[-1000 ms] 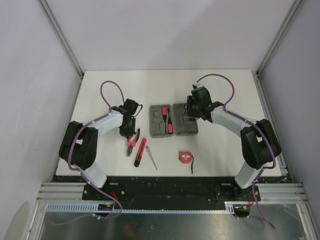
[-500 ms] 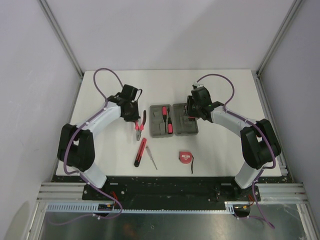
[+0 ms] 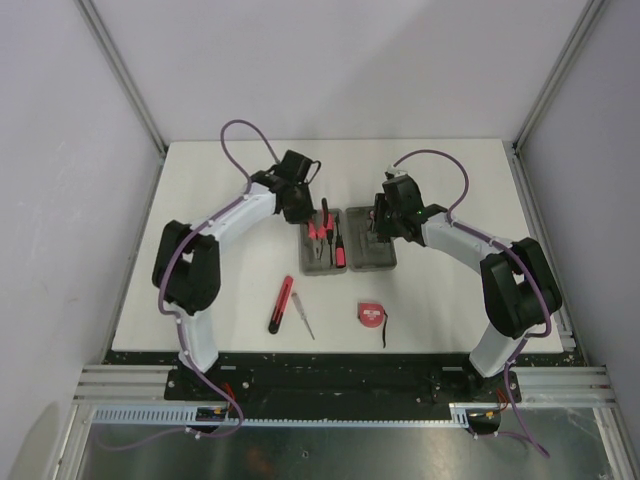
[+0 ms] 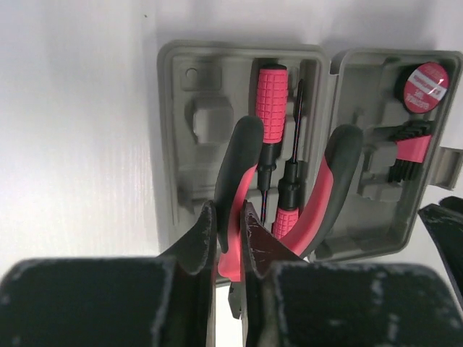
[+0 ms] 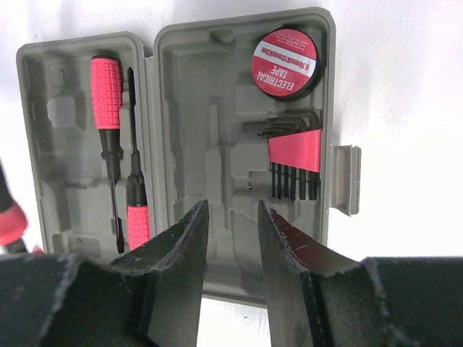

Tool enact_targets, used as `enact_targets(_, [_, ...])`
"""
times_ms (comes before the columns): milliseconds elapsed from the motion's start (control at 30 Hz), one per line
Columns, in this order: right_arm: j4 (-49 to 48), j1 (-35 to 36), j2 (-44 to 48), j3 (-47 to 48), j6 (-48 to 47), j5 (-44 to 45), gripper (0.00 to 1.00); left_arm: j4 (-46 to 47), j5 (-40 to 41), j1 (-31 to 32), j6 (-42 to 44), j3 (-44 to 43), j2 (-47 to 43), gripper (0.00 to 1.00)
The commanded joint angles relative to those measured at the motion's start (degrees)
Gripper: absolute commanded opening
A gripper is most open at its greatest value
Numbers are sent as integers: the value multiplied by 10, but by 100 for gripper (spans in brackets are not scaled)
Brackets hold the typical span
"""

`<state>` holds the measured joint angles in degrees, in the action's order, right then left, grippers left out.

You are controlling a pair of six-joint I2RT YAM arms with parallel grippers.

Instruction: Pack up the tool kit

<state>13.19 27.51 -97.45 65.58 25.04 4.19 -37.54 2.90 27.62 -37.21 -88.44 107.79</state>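
Note:
My left gripper moves down next toward the empty slot beside the screwdrivers and lets go of the pliers' handle there, since that part of the case is vacant.
The grey tool kit case (image 3: pixel 348 242) lies open on the white table. Its left half (image 4: pixel 181 130) holds two red-and-black screwdrivers (image 4: pixel 271 105). My left gripper (image 4: pixel 230 217) is shut on one handle of the red-and-black pliers (image 4: pixel 329 181) and holds them over that left half; in the top view the pliers (image 3: pixel 320 231) hang above it. My right gripper (image 5: pixel 231 210) is open and empty just above the case's right half (image 5: pixel 217 108). That half holds a red tape roll (image 5: pixel 285 62) and hex keys (image 5: pixel 293 150).
A red-and-black utility knife (image 3: pixel 281 303), a thin small screwdriver (image 3: pixel 303 322) and a red tape measure (image 3: pixel 371 313) lie on the table in front of the case. The case latch (image 5: pixel 346 178) sticks out on the right side.
My left arm has carried the pliers from the table left of the case to the right and back, over the case's left half. The right arm has hardly moved.

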Motion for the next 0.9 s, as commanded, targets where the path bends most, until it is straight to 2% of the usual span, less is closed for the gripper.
enact_targets(0, [-10,-4,15,0,8,2,38,9,27,11,-35,-40,16,0])
enact_targets(133, [-9,-4,11,-2,9,0,38,7,60,20,-29,-61,37,0])
enact_targets(467, [-5,-6,12,-6,9,3,38,3,104,23,-13,-46,60,0])
enact_targets(867, [-3,-8,14,-12,11,4,37,2,95,25,-3,-43,88,0])
